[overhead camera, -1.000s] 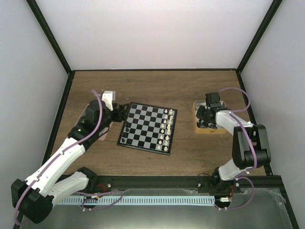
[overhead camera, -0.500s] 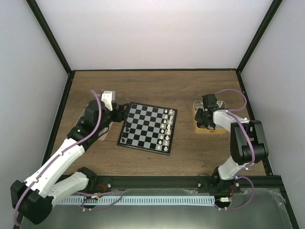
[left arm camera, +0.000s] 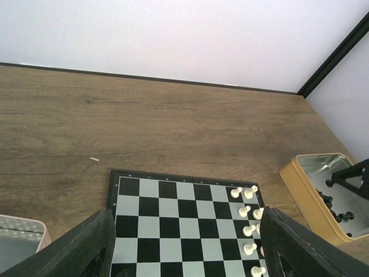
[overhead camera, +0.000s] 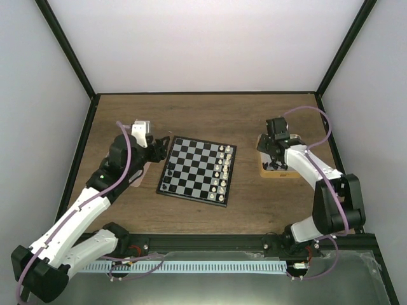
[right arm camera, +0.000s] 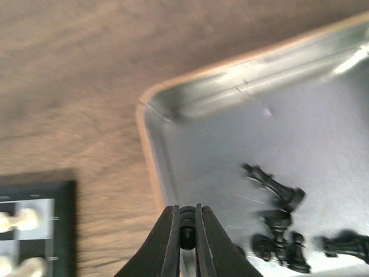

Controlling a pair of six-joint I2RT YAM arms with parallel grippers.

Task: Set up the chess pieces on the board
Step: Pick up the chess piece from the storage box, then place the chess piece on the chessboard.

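My right gripper swings across to the empty square beside the standing black pieces next, to its left in the top view, and lowers to release.
The board [overhead camera: 191,166] lies mid-table, with white chessmen [overhead camera: 222,168] along its right side and a few black chess pieces [overhead camera: 166,187] at its near left corner. My left gripper [overhead camera: 156,152] hovers open over the board's left edge. In the left wrist view its fingers [left arm camera: 86,242] straddle the board [left arm camera: 173,213] with nothing between them. My right gripper [right arm camera: 187,222] is shut on a small black chess piece [right arm camera: 187,226], just above the tan tray's rim [right arm camera: 151,167]. Several black chess pieces [right arm camera: 277,231] lie loose in the tray.
The tan tray [overhead camera: 262,170] sits right of the board, under my right gripper [overhead camera: 275,157]. A pink-rimmed clear box [left arm camera: 20,242] stands left of the board, beneath my left arm. Black frame posts and white walls bound the table.
My right gripper has closed on a black chess piece in the tray and risen with it toward the tray's left rim. The left gripper has risen slightly and stays open.
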